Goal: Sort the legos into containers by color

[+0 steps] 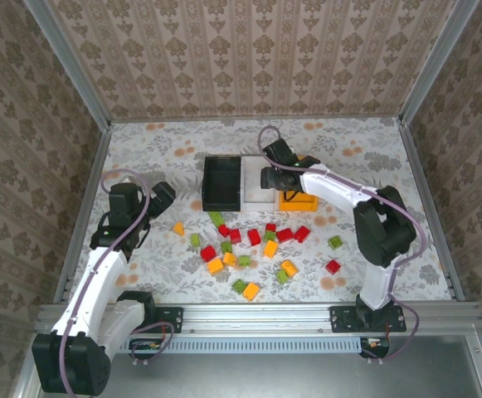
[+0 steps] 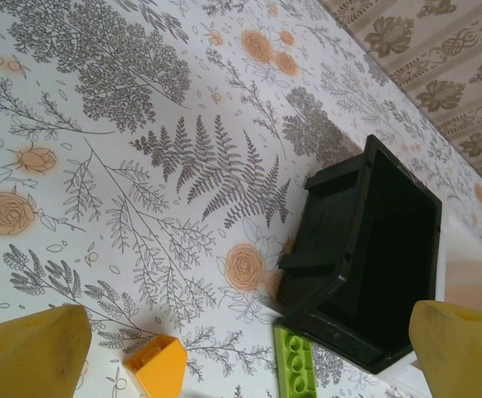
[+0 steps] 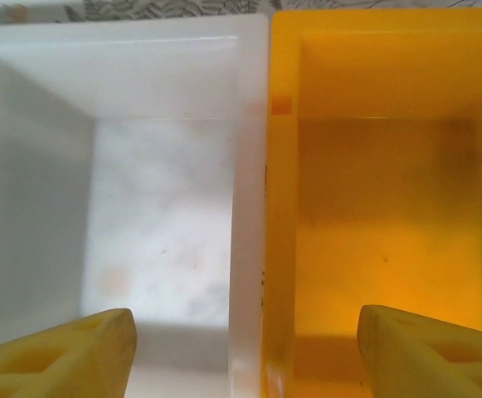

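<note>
The green brick point(image 1: 282, 276) by an orange one's near end lies below my empty right gripper, toward my base. The gripper will move back and down onto it next.
Red, green and orange legos point(image 1: 254, 237) lie scattered across the middle of the table. The black bin point(image 1: 221, 182), white bin point(image 1: 254, 192) and orange bin point(image 1: 297, 201) stand in a row behind them. My right gripper point(image 1: 275, 177) hovers open over the wall between the white bin point(image 3: 162, 215) and the orange bin point(image 3: 386, 207); both floors are bare, and nothing is between the fingers point(image 3: 58, 356). My left gripper point(image 1: 164, 196) is open left of the black bin point(image 2: 373, 257). An orange brick point(image 2: 158, 365) and a green brick point(image 2: 297, 365) lie on the cloth between its fingertips point(image 2: 29, 352).
Floral cloth point(image 1: 365, 166) covers the table, which is fenced by wallpapered walls and aluminium posts point(image 1: 81, 83). A metal rail point(image 1: 257, 315) runs along the near edge. A lone orange brick point(image 1: 178, 228) lies left of the pile; a green one point(image 1: 335, 242) and a red one point(image 1: 333, 266) lie right of it.
</note>
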